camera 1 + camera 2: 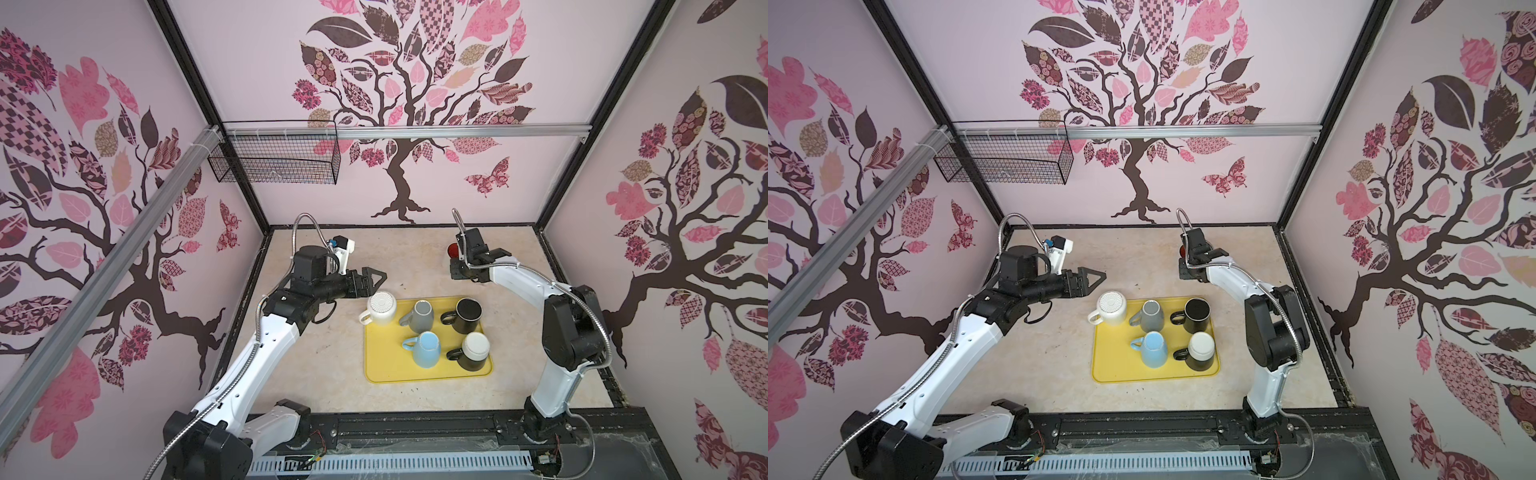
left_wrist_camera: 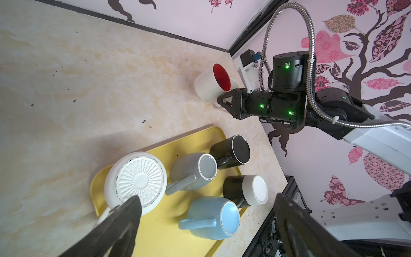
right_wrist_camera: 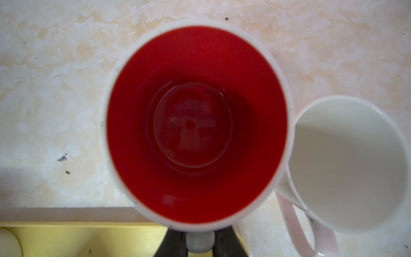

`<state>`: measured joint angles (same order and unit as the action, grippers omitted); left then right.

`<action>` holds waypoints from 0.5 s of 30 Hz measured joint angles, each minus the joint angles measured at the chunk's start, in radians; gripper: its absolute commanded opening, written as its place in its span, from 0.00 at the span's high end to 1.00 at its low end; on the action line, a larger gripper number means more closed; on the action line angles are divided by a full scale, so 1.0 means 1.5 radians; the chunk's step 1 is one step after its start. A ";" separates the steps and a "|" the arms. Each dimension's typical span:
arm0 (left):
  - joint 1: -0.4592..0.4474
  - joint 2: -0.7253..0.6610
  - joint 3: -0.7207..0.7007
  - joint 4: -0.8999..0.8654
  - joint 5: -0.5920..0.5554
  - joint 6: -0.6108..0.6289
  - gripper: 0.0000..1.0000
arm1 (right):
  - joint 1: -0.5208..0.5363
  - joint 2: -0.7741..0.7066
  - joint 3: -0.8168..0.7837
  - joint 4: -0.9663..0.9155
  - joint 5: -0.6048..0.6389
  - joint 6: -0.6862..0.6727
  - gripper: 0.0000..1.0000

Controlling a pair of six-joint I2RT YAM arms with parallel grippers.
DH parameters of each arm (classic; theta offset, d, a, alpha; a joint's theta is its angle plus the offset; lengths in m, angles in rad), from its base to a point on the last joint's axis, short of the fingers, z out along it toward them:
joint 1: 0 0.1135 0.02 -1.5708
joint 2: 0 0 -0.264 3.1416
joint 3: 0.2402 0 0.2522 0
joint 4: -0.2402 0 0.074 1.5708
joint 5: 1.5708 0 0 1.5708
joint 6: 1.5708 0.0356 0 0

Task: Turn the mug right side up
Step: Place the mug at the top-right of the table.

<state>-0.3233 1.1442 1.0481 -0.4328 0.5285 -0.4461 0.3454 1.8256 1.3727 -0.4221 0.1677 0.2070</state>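
My right gripper will lower the red-lined mug, opening up, and release its handle on the bare tabletop (image 1: 446, 272) below, beside the pale pink mug.
A white mug with a red inside (image 3: 195, 124) is held mouth up in the air over the back right of the table (image 1: 453, 249), beside the tray's far corner. My right gripper (image 3: 200, 239) is shut on its handle; the same grip shows in the left wrist view (image 2: 224, 100). My left gripper (image 1: 376, 276) hangs open just behind and above a white ribbed mug (image 1: 381, 307) that sits upside down on the back left corner of the yellow tray (image 1: 415, 374). Nothing is between its fingers (image 2: 124, 213).
Several more mugs stand bottom up on the tray: grey (image 1: 419, 316), black (image 1: 465, 316), light blue (image 1: 426, 349), black with a white base (image 1: 473, 351). A pale pink mug with a white inside (image 3: 347, 164) stands mouth up against the red-lined one. A wire basket (image 1: 274, 162) hangs on the back wall.
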 measured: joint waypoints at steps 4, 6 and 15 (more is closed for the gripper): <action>0.000 0.004 0.000 -0.003 0.000 0.000 0.04 | -0.001 0.004 -0.007 -0.001 0.003 -0.001 1.00; 0.000 0.006 0.000 -0.003 0.000 0.000 0.04 | -0.001 0.004 -0.011 0.000 0.003 -0.001 1.00; 0.000 0.007 0.000 -0.004 0.000 0.000 0.04 | -0.003 0.025 -0.032 0.000 0.003 -0.002 1.00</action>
<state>-0.3233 1.1549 1.0481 -0.4389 0.5285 -0.4461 0.3412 1.8633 1.3243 -0.4221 0.1726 0.2047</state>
